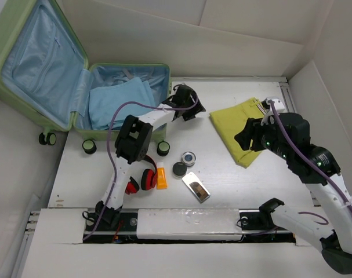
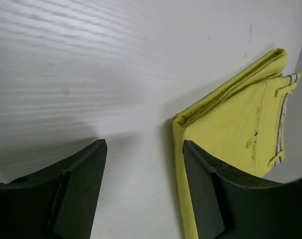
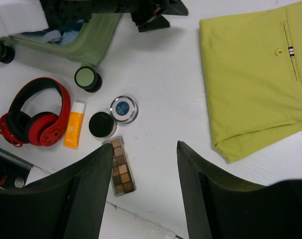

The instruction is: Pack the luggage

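Note:
My left gripper moves to straddle the trousers' suitcase-facing edge (image 1: 221,131) (image 2: 184,206), to its right in the top view, next, as mostly bare table shows between its fingers.
The pale green suitcase (image 1: 25,75) lies open at the far left, blue lining showing, with a folded blue garment (image 1: 118,104) inside. Its green shell edge (image 3: 91,40) also shows in the right wrist view. Folded yellow-green trousers (image 1: 242,124) lie on the white table at the right; they also show in the left wrist view (image 2: 235,124) and the right wrist view (image 3: 255,69). My left gripper (image 1: 193,110) is open and empty just right of the suitcase, a little left of the trousers. My right gripper (image 1: 248,139) is open and empty above the trousers' near edge.
Near the suitcase's front wheels (image 1: 163,149) lie red headphones (image 3: 34,117), an orange tube (image 3: 73,132), a black round compact (image 3: 101,124), a blue-lidded jar (image 3: 124,109) and an eyeshadow palette (image 3: 122,172). White walls enclose the table at the back and right.

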Available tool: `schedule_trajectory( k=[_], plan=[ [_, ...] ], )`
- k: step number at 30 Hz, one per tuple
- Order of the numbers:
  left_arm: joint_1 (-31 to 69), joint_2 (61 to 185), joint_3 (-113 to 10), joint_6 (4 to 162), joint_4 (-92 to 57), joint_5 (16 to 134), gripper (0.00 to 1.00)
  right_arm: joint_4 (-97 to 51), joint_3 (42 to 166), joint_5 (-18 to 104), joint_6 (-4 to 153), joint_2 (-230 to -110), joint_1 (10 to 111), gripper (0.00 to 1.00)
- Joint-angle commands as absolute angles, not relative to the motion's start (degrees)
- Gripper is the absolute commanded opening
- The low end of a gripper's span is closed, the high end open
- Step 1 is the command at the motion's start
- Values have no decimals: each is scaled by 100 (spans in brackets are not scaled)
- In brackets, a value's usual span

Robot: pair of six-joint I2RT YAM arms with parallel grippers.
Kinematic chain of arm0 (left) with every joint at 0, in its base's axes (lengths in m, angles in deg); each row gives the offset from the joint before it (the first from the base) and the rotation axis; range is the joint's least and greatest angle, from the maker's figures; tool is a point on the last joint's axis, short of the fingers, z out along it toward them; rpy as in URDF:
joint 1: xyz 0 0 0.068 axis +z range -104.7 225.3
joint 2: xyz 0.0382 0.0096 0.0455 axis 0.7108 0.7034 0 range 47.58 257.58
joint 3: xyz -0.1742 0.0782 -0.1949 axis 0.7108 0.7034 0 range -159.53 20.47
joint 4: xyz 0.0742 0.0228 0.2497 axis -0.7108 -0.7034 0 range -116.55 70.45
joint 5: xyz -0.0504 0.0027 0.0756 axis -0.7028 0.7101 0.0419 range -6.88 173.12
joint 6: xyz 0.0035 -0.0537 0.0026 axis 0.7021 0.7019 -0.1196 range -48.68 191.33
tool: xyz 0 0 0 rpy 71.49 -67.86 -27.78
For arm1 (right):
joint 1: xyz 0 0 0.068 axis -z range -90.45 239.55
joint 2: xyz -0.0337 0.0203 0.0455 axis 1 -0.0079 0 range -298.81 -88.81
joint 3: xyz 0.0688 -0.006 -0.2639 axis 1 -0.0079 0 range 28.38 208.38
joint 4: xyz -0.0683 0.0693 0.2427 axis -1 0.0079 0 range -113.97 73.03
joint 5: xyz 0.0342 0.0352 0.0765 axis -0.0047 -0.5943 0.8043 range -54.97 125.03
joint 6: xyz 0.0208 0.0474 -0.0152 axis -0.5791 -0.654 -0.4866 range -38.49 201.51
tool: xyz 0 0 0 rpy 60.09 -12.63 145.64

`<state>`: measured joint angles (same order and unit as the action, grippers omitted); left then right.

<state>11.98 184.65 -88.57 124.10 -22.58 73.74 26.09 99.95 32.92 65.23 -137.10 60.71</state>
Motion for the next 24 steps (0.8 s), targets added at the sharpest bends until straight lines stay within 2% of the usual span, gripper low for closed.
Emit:
schedule_trajectory(
  k=[1,2,10,16,24],
  plan=[
    [1041,17582,-8284,11861,-2641,7442,59,2200,9861,3424,6665,-13662,6063,60],
    [980,17320,-8115,11809,-2641,7442,61,2148,9860,3476,6665,-13662,6063,60],
    [303,17001,-7358,11992,-2887,7503,61,2147,9860,3424,6893,-13662,6063,61],
    [-92,17562,-7568,12537,-2737,7504,61,2147,9860,3424,6894,-13539,6063,61],
    [-155,17941,-7464,13872,-2219,8118,59,2323,9799,3362,6894,-13372,6063,61]
  ],
)
